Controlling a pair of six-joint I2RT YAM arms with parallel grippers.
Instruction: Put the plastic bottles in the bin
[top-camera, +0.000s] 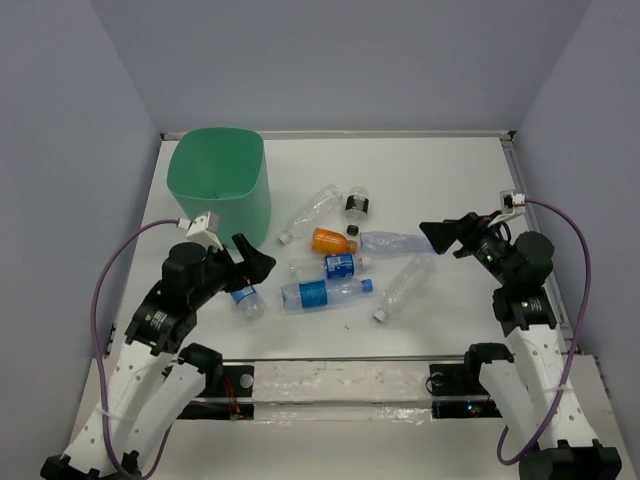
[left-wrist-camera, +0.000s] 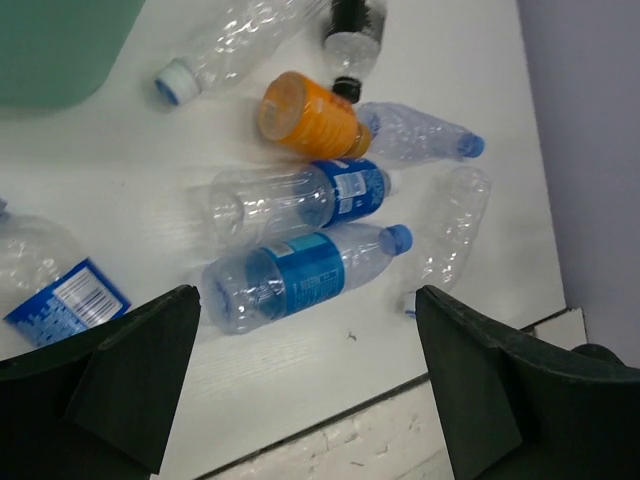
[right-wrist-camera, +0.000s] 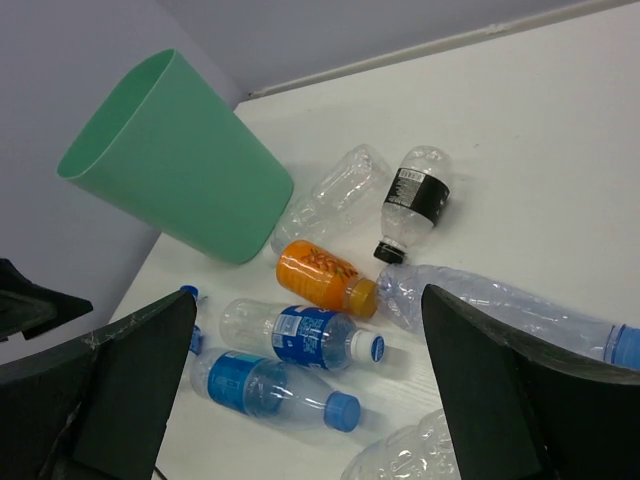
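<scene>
My left gripper turns and lowers onto the clear part of the bottle beside the blue label next, since the bottle below lies at an angle to its open fingers.
The mint-green bin stands upright at the back left. Several bottles lie on the table to its right: an orange one, a black-labelled one, two blue-labelled ones, and crushed clear ones. Another blue-labelled bottle lies just below my left gripper, which is open and empty above the table. My right gripper is open and empty, hovering right of the pile. The bin also shows in the right wrist view.
A clear strip runs along the table's near edge between the arm bases. Grey walls enclose the table at the back and on both sides.
</scene>
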